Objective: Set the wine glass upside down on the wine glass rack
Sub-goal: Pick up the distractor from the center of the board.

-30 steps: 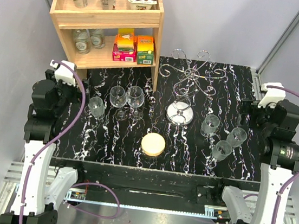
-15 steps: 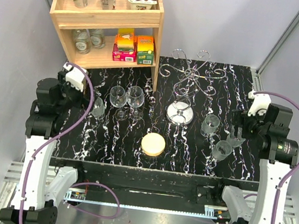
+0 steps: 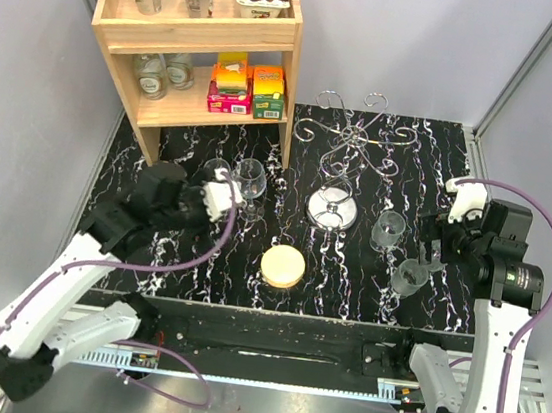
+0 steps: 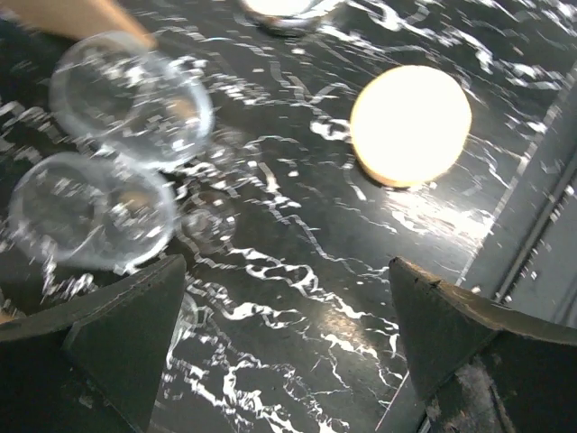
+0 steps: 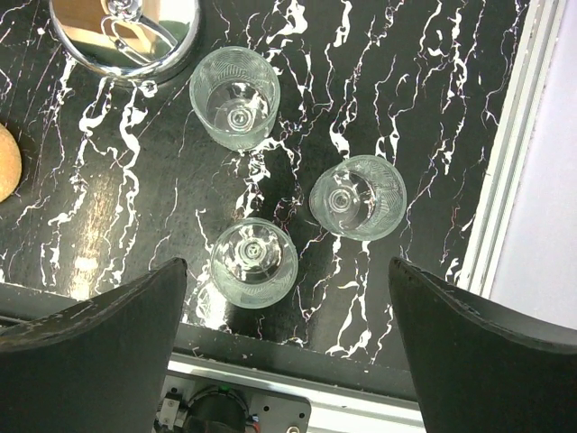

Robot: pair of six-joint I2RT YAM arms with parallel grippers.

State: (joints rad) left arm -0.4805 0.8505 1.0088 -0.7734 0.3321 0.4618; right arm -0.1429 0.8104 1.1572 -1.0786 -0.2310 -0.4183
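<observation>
The left gripper moves to the right in the top view and lowers onto the round tan bun next, because its open fingers frame only bare table.
The wine glass rack is a thin silver wire stand with a shiny disc base at the table's back middle. Two clear wine glasses stand upright left of it. They show blurred in the left wrist view. My left gripper is open and empty just in front of them, and its jaws frame bare table. My right gripper is open and empty over three glasses on the right. In its wrist view, the nearest glass lies between the fingers.
A round wooden coaster lies front centre. A wooden shelf with jars, cups and boxes stands at the back left. Glasses stand on the right, and a third shows in the right wrist view. The metal rail edges the table.
My left arm has swung out from its folded pose, rightward to the two wine glasses. My right gripper has moved left and down over the right-hand glasses.
</observation>
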